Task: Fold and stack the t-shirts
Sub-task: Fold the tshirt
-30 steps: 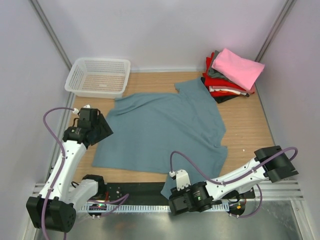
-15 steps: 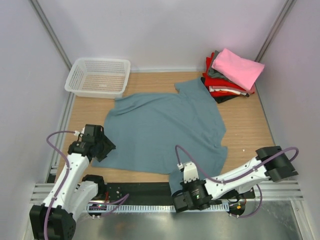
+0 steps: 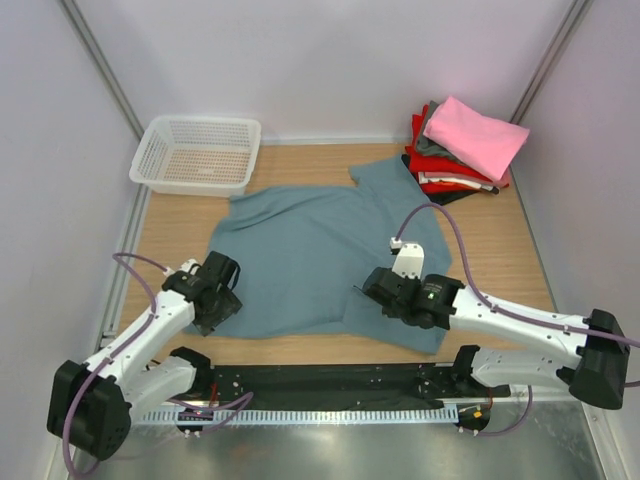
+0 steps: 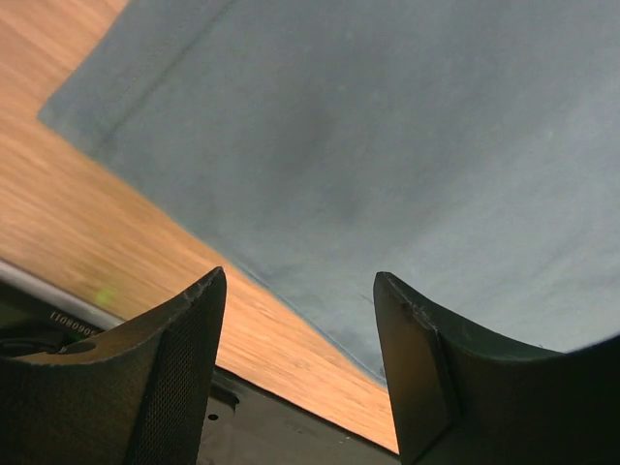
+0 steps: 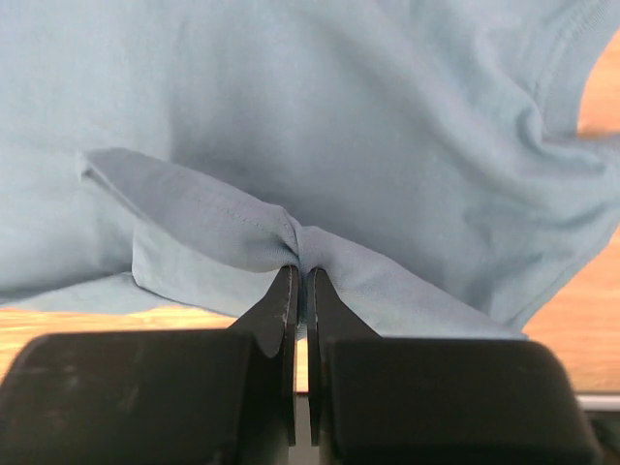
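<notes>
The shirt's near edge runs between my open fingers, so I will lower my left gripper onto that edge point(image 3: 221, 335) point(image 4: 242, 267) beside the shirt's near corner and close on it.
A large teal-blue t-shirt point(image 3: 320, 250) lies spread on the wooden table. My right gripper point(image 3: 378, 292) is shut on a pinched fold of its near hem point(image 5: 291, 242) and holds that edge lifted over the shirt. My left gripper point(image 3: 222, 300) is open and empty, hovering over the shirt's near-left corner point(image 4: 320, 145). Folded shirts are stacked at the back right, with a pink one point(image 3: 475, 135) on top and red, grey, white and black ones under it point(image 3: 440, 170).
A white lattice basket point(image 3: 196, 153) stands empty at the back left. The black base rail point(image 3: 320, 385) runs along the near table edge. Grey walls close in the left and right sides.
My right gripper has carried the shirt's near hem from the table's front edge up and inward over the shirt. My left gripper has dropped toward the near-left corner.
</notes>
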{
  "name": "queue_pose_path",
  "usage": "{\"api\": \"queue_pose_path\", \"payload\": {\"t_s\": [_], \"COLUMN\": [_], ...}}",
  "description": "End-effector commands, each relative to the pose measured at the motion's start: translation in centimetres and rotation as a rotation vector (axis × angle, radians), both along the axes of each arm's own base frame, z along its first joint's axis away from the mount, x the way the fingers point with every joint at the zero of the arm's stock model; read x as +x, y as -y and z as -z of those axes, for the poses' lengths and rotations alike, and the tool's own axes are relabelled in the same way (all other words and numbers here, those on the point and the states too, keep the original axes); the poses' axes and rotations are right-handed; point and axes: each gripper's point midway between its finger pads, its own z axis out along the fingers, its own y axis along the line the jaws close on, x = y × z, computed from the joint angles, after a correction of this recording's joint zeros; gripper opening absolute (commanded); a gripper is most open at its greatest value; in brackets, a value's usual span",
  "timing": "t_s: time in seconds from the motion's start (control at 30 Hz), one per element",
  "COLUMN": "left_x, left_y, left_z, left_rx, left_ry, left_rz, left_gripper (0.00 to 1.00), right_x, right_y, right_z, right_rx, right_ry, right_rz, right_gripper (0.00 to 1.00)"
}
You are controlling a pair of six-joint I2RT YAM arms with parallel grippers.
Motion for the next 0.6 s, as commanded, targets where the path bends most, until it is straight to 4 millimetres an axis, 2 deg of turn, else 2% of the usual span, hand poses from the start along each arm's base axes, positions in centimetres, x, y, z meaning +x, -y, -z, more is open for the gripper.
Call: {"api": "queue_pose_path", "payload": {"t_s": [0.0,0.1,0.17,0.2,0.23,0.37,0.47,0.5,0.57], "left_x": [-0.3,-1.4,-1.8,-2.8,-2.9,-2.6,-2.5,-2.3,-1.9], "left_y": [-2.0,-2.1,-1.7,-1.9,-1.8,-2.2,-1.9,-2.0,-2.1], "left_z": [-1.0,-0.3,0.9,2.0,2.6,2.3,2.4,2.5,2.4], "left_rx": [0.104,0.113,0.084,0.089,0.082,0.107,0.098,0.109,0.122], "left_ry": [0.049,0.021,0.01,-0.02,-0.024,-0.007,-0.015,-0.019,-0.016], "left_rz": [-0.098,-0.127,-0.146,-0.154,-0.159,-0.164,-0.161,-0.157,-0.156], "left_gripper": [0.64,0.64,0.64,0.63,0.52,0.51,0.49,0.48,0.47], "right_x": [1.7,1.8,1.9,1.9,1.9,2.0,2.3,2.5,2.9], "right_y": [-1.7,-1.5,-1.3,-1.0,-1.0,-0.1,0.4,0.3,0.3], "right_z": [-0.9,-0.1,-0.1,0.4,0.4,0.6,-0.9,-2.2,-3.4], "right_rx": [-0.033,-0.023,-0.004,0.004,0.011,0.002,0.024,0.056,0.072], "right_ry": [0.029,0.011,0.014,0.001,0.002,-0.004,0.033,0.063,0.085], "right_rz": [-0.134,-0.138,-0.138,-0.13,-0.129,-0.117,-0.096,-0.094,-0.091], "right_gripper": [0.01,0.01,0.01,0.01,0.01,0.01,0.01,0.01,0.01]}}
